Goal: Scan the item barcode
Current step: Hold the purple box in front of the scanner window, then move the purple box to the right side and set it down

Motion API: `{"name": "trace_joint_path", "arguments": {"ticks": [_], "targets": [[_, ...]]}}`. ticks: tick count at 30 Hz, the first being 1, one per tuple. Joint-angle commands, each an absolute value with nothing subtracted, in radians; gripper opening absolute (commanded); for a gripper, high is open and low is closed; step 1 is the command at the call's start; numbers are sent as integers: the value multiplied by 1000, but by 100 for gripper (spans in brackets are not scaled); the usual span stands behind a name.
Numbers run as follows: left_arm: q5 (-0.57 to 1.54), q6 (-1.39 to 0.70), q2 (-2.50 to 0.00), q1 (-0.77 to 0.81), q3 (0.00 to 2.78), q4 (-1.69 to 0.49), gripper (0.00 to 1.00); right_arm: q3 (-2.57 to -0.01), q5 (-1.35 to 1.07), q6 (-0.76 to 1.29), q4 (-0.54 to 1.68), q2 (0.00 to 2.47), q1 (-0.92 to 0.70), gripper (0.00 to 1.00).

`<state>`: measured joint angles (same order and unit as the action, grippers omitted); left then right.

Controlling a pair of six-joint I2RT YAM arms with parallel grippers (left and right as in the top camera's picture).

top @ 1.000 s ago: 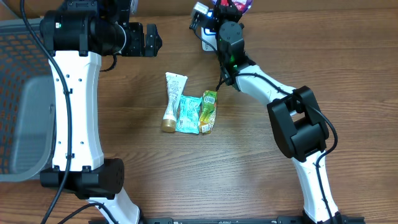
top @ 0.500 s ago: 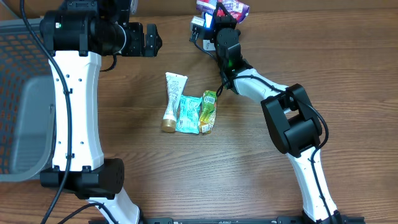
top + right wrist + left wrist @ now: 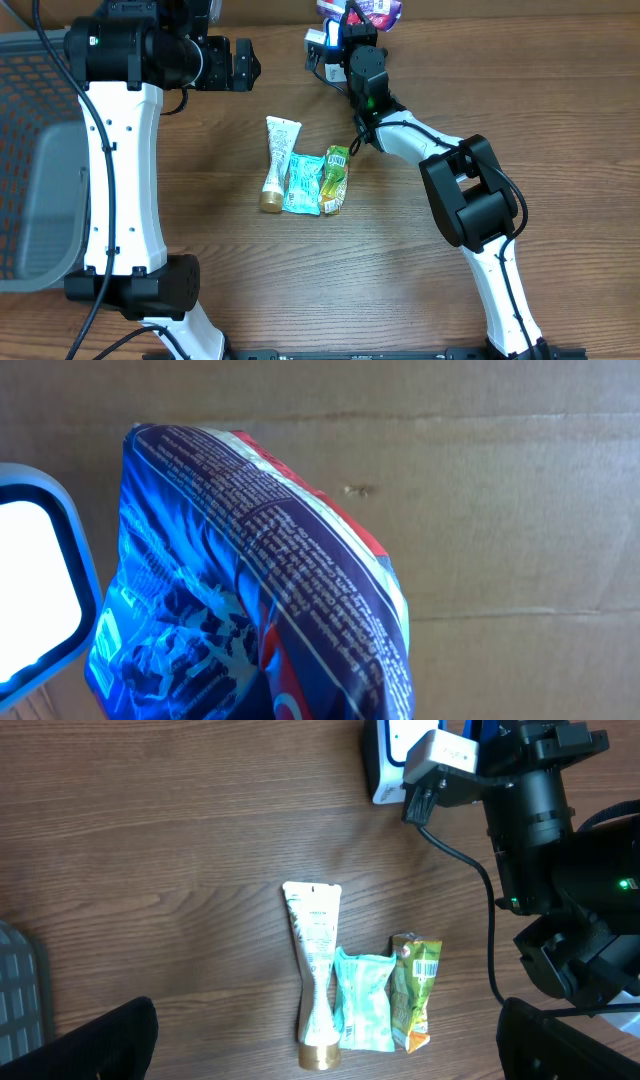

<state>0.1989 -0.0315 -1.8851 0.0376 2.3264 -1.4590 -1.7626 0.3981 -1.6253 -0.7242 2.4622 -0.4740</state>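
My right gripper holds the bag [image 3: 364, 9] and will next move back, to the right in the overhead view, and down to let it go, because open tabletop is below it that way.
My right gripper [image 3: 357, 22] is at the table's far edge, shut on a purple pack of Carefree liners [image 3: 364, 9]. In the right wrist view the pack [image 3: 260, 580] fills the middle, hides the fingers, and is bathed in blue light. Just left of it is the white scanner [image 3: 28, 585] with its lit window; overhead the scanner [image 3: 322, 46] sits below and left of the pack. My left gripper [image 3: 243, 65] hangs open and empty, high over the table's far left. In the left wrist view its gripper [image 3: 325, 1050] has both fingers wide apart.
A white tube with a gold cap [image 3: 277, 165], a teal packet [image 3: 303, 183] and a green packet [image 3: 335, 180] lie side by side mid-table. A grey mesh basket [image 3: 30, 200] stands off the left edge. A cardboard wall [image 3: 500, 510] rises behind the pack.
The right arm has lowered the pack a little, then held still. The left arm has not moved.
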Motion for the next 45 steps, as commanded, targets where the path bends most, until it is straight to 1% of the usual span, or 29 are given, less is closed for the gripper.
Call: {"name": "trace_joint_path", "arguments": {"ticks": [1, 17, 24, 27, 30, 33, 35, 36, 38, 40, 43, 45], "targets": [[207, -49, -1880, 39, 2342, -1459, 100, -1791, 391, -1632, -739, 2465, -488, 4], [207, -49, -1880, 39, 2342, -1459, 100, -1791, 396, -1616, -788, 2458, -514, 4], [207, -49, -1880, 39, 2342, -1459, 100, -1791, 492, -1425, -720, 2369, -530, 4], [207, -49, -1880, 39, 2342, -1459, 100, -1791, 571, -1321, -723, 2291, -530, 4], [207, -49, -1880, 39, 2342, -1459, 100, -1791, 701, -1179, -701, 2204, -530, 4], [207, -49, -1880, 39, 2342, -1459, 99, -1791, 805, -1028, -536, 2110, -529, 4], [207, -49, -1880, 39, 2342, -1459, 100, -1791, 809, -894, -271, 2035, -529, 4], [207, -49, -1880, 39, 2342, -1459, 100, -1791, 775, -803, -97, 1992, -529, 4], [207, -49, -1880, 39, 2342, -1459, 100, -1791, 665, -618, 176, 1922, -529, 4], [207, -49, -1880, 39, 2342, -1459, 100, -1791, 500, -415, 408, 1855, -516, 4], [207, -49, -1880, 39, 2342, -1459, 100, -1791, 188, -197, 646, 1779, -467, 4], [207, -49, -1880, 39, 2342, -1459, 100, -1791, -19, -73, 758, 1748, -418, 4]]}}
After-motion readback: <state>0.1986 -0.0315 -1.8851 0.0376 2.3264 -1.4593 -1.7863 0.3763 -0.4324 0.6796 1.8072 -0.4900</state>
